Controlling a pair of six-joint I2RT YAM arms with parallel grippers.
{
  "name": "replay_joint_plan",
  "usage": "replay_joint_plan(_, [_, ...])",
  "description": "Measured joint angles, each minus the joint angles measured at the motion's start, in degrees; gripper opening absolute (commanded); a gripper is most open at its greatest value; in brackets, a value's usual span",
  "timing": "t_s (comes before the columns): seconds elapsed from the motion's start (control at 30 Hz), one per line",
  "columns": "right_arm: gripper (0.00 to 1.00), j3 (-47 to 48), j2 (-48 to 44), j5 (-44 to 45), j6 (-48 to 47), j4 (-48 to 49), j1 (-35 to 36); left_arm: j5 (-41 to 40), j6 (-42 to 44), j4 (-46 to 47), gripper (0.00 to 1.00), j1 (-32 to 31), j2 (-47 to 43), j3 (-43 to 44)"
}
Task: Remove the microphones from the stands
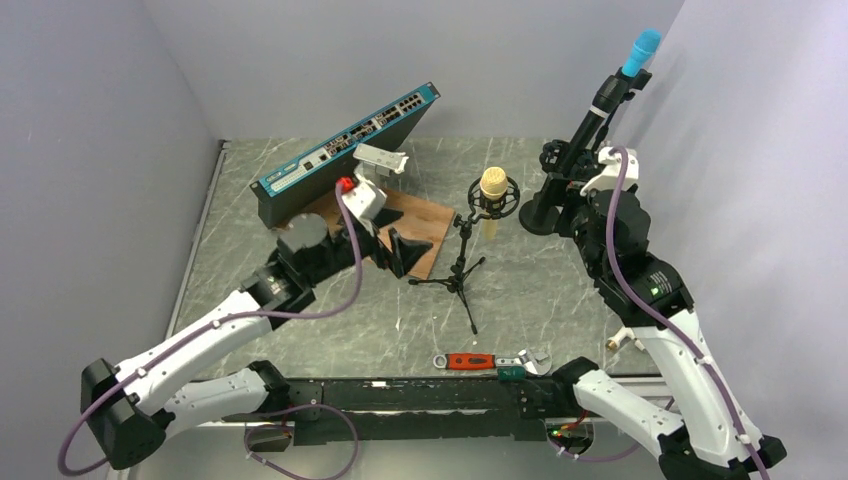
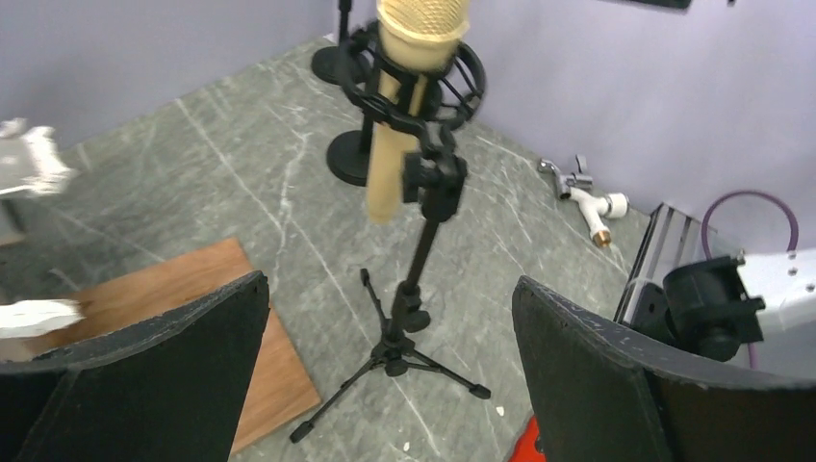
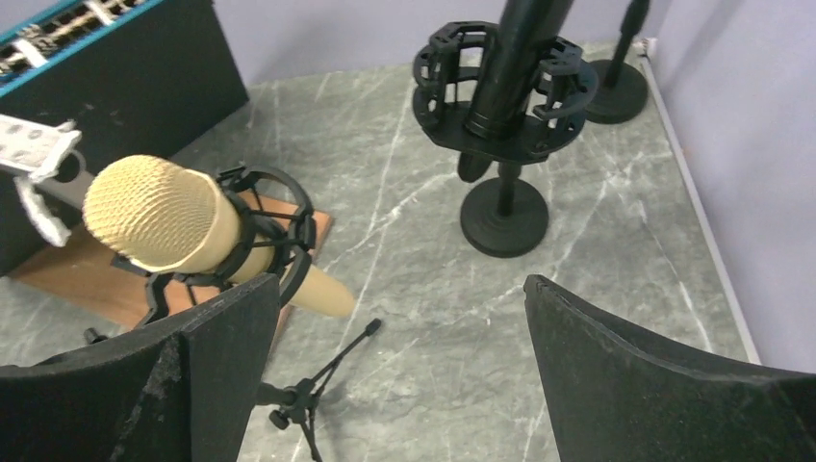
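The stand's thin pole [image 1: 461, 254] [image 2: 420, 254] is bare below the shock mount and is to the right of my left gripper in the top view, so my left gripper needs to move that way around it.
A gold microphone [image 1: 493, 188] sits in a black shock mount on a small black tripod stand [image 1: 460, 272] at the table's middle. My left gripper [image 1: 398, 252] is open and empty, left of the stand and apart from it. In the left wrist view the microphone [image 2: 409, 77] and stand [image 2: 416, 289] are ahead between the open fingers of the gripper [image 2: 390, 385]. My right gripper [image 1: 572, 205] is open and empty, right of the microphone. In the right wrist view the microphone [image 3: 183, 231] lies beyond the left finger of the gripper [image 3: 404, 375].
A second black microphone with a blue foam tip [image 1: 640, 50] stands on a round-base stand [image 1: 535, 215] by my right gripper, also in the right wrist view [image 3: 503, 217]. A network switch [image 1: 345, 150], wooden board [image 1: 425, 228], red-handled wrench [image 1: 470, 361] and white fitting [image 2: 592, 200] are around.
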Motion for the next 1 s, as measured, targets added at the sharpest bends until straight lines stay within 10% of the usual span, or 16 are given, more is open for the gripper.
replay_joint_plan(1.0, [1.0, -6.3, -9.6, -6.8, -4.6, 9.4, 0.0, -15.8, 10.3, 35.1, 0.58, -14.0, 30.3, -4.3])
